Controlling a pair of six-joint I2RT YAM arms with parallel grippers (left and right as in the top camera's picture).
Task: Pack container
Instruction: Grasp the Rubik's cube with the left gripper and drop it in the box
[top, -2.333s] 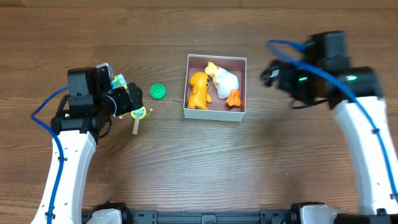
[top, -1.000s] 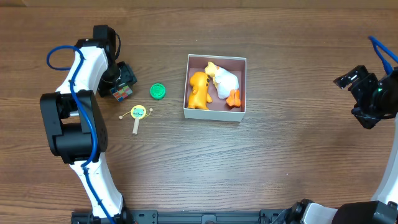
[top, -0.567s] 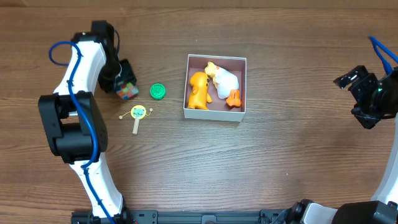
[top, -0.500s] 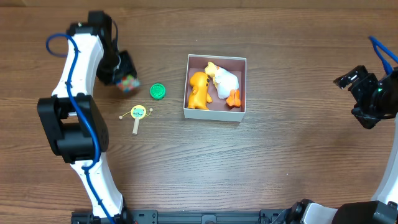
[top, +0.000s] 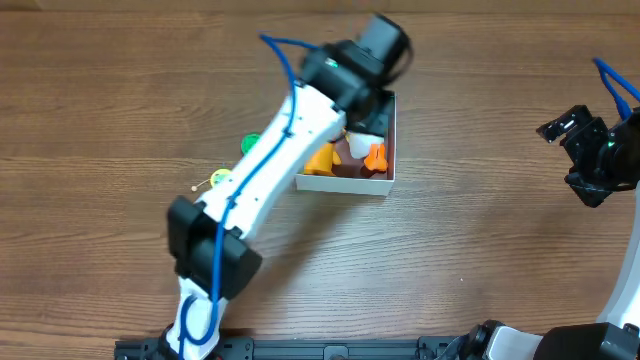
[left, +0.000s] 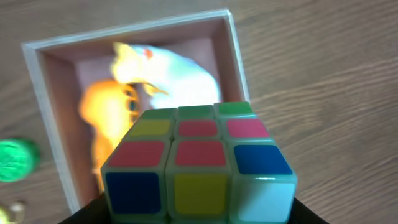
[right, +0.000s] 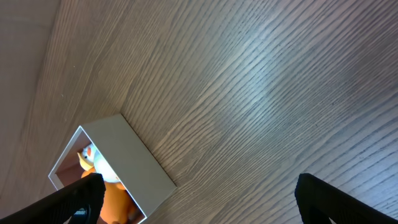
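Observation:
The left gripper needs to move back and down next and let go of the cube at the box's near end (top: 360, 169), because the bare bottom there lies below and back from the gripper.
The container (top: 391, 140) is a white-walled box with a pinkish inside, at the table's middle. It holds an orange toy (top: 320, 158) and a white duck toy (left: 180, 71). My left arm reaches over the box, and its gripper (left: 198, 214) is shut on a colourful puzzle cube (left: 198, 165), held above the box (left: 37, 59). The cube is hidden under the arm in the overhead view. My right gripper (right: 199, 199) is open and empty, raised at the far right (top: 590, 150), and its view shows the box's outer wall (right: 118, 155).
A green round lid (top: 249, 143) and a small yellow rattle toy (top: 218, 180) lie left of the box, partly under my left arm. The lid also shows in the left wrist view (left: 15, 160).
My left arm has swung right from the table's left side, carrying the cube over the box. The right arm pulled back to the far right earlier and has since stayed still.

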